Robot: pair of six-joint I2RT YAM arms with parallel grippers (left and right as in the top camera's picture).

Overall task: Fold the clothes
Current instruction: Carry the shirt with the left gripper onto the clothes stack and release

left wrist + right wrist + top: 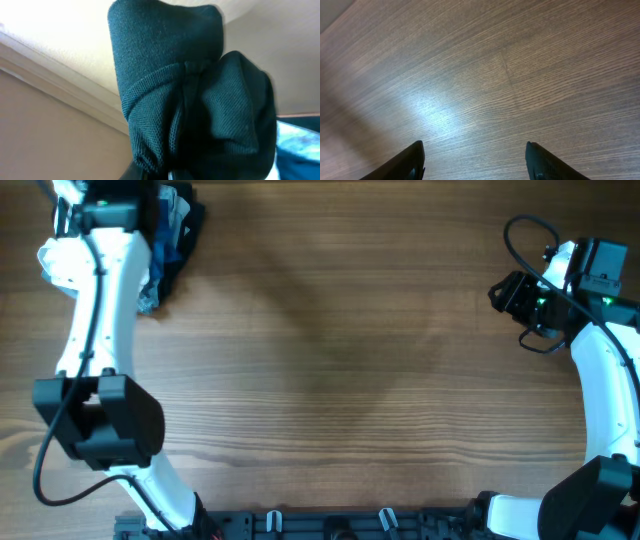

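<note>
Clothes already gather on the bunched blue and pale fabric (pixel 299 143) below my left gripper. My left gripper will next tilt and lower onto it and let go of the black garment (pixel 185 100) there.
The black garment (pixel 185 100) fills the left wrist view as a bunched lump of dark knit fabric, pinched right at my left gripper (pixel 172 172). In the overhead view the same black fabric (pixel 185 235) shows at the far left corner beside my left arm, whose gripper (pixel 150 210) is out of frame beyond the top edge. My right gripper (pixel 475 160) is open and empty, hovering over bare wood; in the overhead view it (pixel 505 295) sits at the far right.
Blue and pale fabric (pixel 160 270) lies bunched under the black cloth at the far left corner, and it also shows in the left wrist view (pixel 300 145). The wooden table (pixel 340 370) spreads between the arms. Arm bases stand along the near edge.
</note>
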